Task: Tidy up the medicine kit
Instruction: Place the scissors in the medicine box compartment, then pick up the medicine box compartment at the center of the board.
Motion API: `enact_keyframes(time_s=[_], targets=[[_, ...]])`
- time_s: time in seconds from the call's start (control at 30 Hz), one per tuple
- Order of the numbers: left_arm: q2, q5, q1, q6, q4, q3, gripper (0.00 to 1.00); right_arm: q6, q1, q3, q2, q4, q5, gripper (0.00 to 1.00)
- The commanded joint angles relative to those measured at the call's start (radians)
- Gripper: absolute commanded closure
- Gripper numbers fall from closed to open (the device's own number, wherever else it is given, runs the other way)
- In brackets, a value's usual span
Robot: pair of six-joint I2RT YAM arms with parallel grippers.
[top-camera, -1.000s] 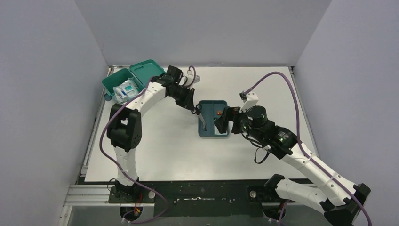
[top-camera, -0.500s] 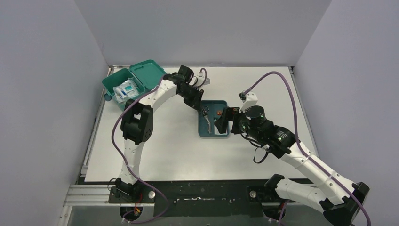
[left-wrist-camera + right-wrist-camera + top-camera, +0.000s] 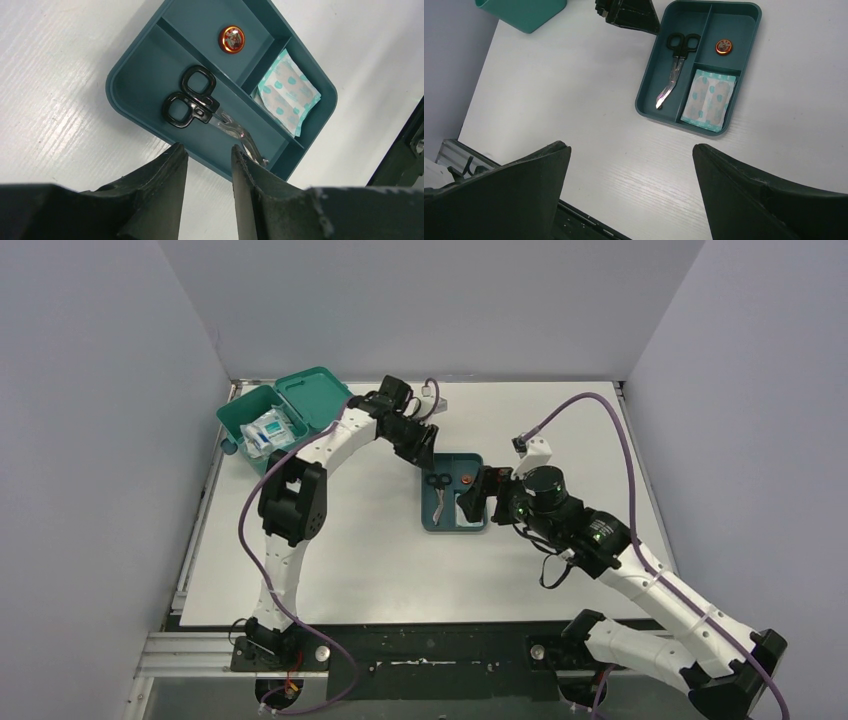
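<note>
Next, my right gripper lowers onto the tray's rim [image 3: 729, 117] beside the bandage packet, since that rim lies below it, with clear tabletop outside for a finger.
The medicine kit [image 3: 238, 415], a teal-green box with its lid [image 3: 315, 392] open, stands at the far left with white packets [image 3: 265, 432] inside; a corner of it shows in the right wrist view [image 3: 524, 10]. A darker divided tray [image 3: 452, 529] sits mid-table. In it lie black-handled scissors [image 3: 200, 102], an orange round tin [image 3: 231, 39] and a bandage packet [image 3: 287, 92]. My left gripper [image 3: 206, 150] is open and empty, just past the tray's far-left corner [image 3: 427, 453]. My right gripper [image 3: 631, 147] is wide open and empty, above the tray's right side [image 3: 472, 498].
The white table [image 3: 340, 540] ends at grey walls on three sides. A black rail [image 3: 420, 650] with the arm bases runs along the near edge. Purple cables [image 3: 590, 400] loop off both arms. The tray also shows in the right wrist view [image 3: 734, 25].
My left gripper carried the scissors over the tray, let them go into the long left compartment, and drew back toward the far side. The right arm barely moved.
</note>
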Motion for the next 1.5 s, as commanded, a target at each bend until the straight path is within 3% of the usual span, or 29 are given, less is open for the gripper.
enact_keyframes(time_s=[0.0, 0.17, 0.7, 0.73, 0.77, 0.8, 1.1, 1.47], targets=[[-0.057, 0.011, 0.012, -0.068, 0.087, -0.008, 0.64, 0.038, -0.006, -0.016, -0.027, 0.013, 0.054, 0.00], [-0.176, -0.011, 0.050, -0.182, 0.196, -0.135, 0.63, 0.074, -0.007, -0.012, 0.013, -0.029, 0.135, 0.00], [-0.729, -0.312, 0.163, -0.254, 0.251, -0.611, 0.32, 0.141, -0.034, -0.091, 0.207, 0.085, 0.255, 0.04], [-0.761, -0.328, 0.169, -0.268, 0.261, -0.644, 0.25, 0.140, -0.037, -0.104, 0.214, 0.105, 0.255, 0.06], [-0.795, -0.342, 0.176, -0.279, 0.271, -0.678, 0.06, 0.135, -0.042, -0.116, 0.223, 0.126, 0.251, 0.09], [-0.825, -0.355, 0.183, -0.287, 0.283, -0.709, 0.03, 0.129, -0.047, -0.128, 0.232, 0.148, 0.238, 0.13], [-1.040, -0.480, 0.205, -0.288, 0.342, -0.927, 0.03, 0.141, -0.106, -0.201, 0.340, 0.269, 0.184, 0.50], [-1.214, -0.850, 0.218, -0.352, 0.359, -1.050, 0.03, 0.151, -0.137, -0.205, 0.475, 0.329, 0.157, 0.64]])
